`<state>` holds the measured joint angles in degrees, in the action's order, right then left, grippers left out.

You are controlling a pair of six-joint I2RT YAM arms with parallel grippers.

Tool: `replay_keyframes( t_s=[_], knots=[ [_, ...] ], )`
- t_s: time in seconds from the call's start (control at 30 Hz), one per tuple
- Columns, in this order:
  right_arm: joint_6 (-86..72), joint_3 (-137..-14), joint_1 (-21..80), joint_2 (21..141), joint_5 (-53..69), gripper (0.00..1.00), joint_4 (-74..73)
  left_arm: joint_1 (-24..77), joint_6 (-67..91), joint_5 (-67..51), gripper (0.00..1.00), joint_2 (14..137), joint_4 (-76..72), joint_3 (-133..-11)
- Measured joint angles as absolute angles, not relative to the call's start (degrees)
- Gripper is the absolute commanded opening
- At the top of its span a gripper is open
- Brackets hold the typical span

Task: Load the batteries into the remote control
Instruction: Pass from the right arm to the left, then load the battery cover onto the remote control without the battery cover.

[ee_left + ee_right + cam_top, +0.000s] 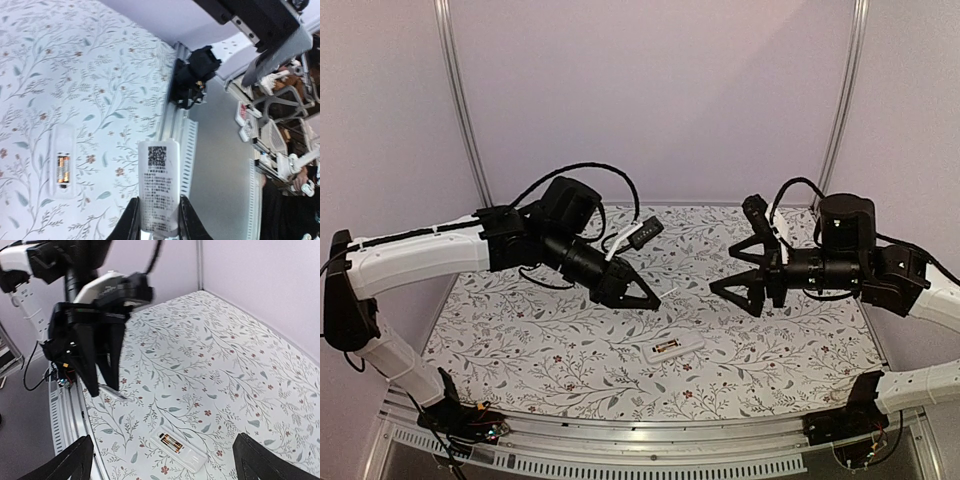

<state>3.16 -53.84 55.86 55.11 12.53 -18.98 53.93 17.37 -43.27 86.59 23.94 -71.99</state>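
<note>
I need to tilt my left gripper downward next, lower the battery cover (158, 185) onto the remote control's uncovered hollow (63, 169) and release it. The hollow is below, with both batteries inside.
The remote control (688, 346) lies back-up on the flowered cloth, its recess uncovered. Two batteries (667, 348) sit side by side in that recess. In the left wrist view the remote (63, 145) is at the left with the batteries (63, 169) inside. My left gripper (655, 298) hovers above and left of the remote, shut on a white battery cover (158, 185) with a printed code label. My right gripper (740, 297) hangs open to the right of the remote, nothing between its fingers. From the right wrist, the remote (192, 456) and batteries (171, 442) lie below the wide jaws.
The flowered cloth (570, 330) covers the table. A metal rail (620, 440) runs along the near edge with the arm bases at both corners. Purple walls close the back and sides. Cables loop over the left arm (600, 175).
</note>
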Motion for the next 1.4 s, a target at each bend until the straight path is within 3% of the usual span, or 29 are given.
replay_keyframes(
  t_s=[0.2,0.53,0.97,1.4],
  knots=[
    [-11.7,-46.4,39.4,58.8,17.9,0.99,-15.5,54.4,7.5,-20.9,0.16,87.3,32.2,-72.4],
    [-21.9,-43.5,32.4,70.9,27.0,0.99,-11.0,62.8,-3.1,3.6,0.16,97.6,36.0,-73.0],
    [-25.9,-43.8,29.1,87.7,35.3,0.99,-8.5,66.6,-12.1,9.8,0.18,109.3,39.3,-82.5],
    [-26.9,-43.9,27.3,90.2,39.7,0.95,-6.2,67.1,-15.0,9.9,0.18,116.8,46.3,-90.0]
  ],
)
